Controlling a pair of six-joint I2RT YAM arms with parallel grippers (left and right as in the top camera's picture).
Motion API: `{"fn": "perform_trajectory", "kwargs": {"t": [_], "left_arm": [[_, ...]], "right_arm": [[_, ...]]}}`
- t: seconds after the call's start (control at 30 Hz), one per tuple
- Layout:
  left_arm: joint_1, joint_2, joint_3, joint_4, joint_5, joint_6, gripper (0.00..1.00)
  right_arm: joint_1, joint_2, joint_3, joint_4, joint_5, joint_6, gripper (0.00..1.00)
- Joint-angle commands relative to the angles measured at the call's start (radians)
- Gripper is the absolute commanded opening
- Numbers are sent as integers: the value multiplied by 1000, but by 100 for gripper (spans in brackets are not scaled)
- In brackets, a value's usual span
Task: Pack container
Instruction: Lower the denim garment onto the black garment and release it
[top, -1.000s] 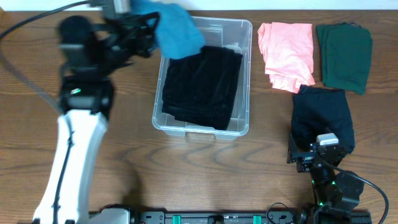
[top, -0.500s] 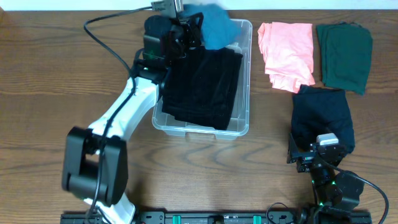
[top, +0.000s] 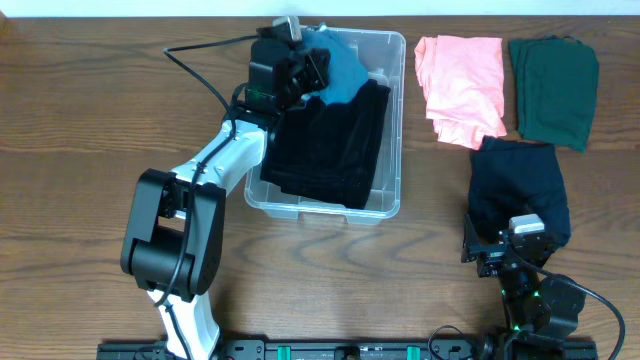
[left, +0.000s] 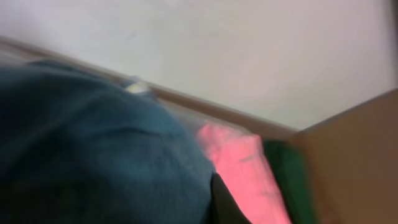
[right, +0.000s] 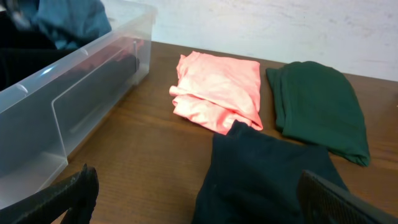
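Observation:
I should next move the bunched teal-blue garment a little toward the pink garment with my left gripper, then lower it over the black garment's far end (top: 350, 98).
The clear plastic container (top: 392, 120) stands at the table's middle back with a folded black garment (top: 325, 140) inside. My left gripper (top: 310, 68) is shut on a teal-blue garment (top: 345, 68) and holds it over the container's far left corner; the cloth fills the lower left of the left wrist view (left: 93, 155). My right gripper (right: 199, 193) is open and empty near the front right, over the near edge of a dark navy garment (top: 520, 185). The container's side wall also shows in the right wrist view (right: 81, 99).
A folded pink garment (top: 460, 85) and a folded dark green garment (top: 553, 85) lie at the back right, beyond the navy one. They also show in the right wrist view, the pink one (right: 217, 90) and the green one (right: 317, 106). Bare wood lies left of the container.
My left arm has swung from the table's left side to the right, carrying the teal-blue garment over the container's far end and lowering it. The right arm has not moved.

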Motion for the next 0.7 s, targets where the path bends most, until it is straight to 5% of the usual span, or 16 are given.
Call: {"fn": "perform_trajectory", "kwargs": {"t": [0.0, 0.23, 0.53, 0.67], "left_arm": [[-8, -5, 14, 136, 66, -122, 6], [-35, -7, 14, 281, 107, -222, 6], [-49, 5, 14, -49, 31, 33, 10], [-49, 18, 14, -160, 33, 51, 17]], "right_arm": [[-3, -5, -2, -2, -3, 11, 99], [-3, -5, -2, -2, -3, 11, 99], [-3, -5, -2, -2, -3, 11, 99], [-3, -5, -2, -2, -3, 11, 99]]}}
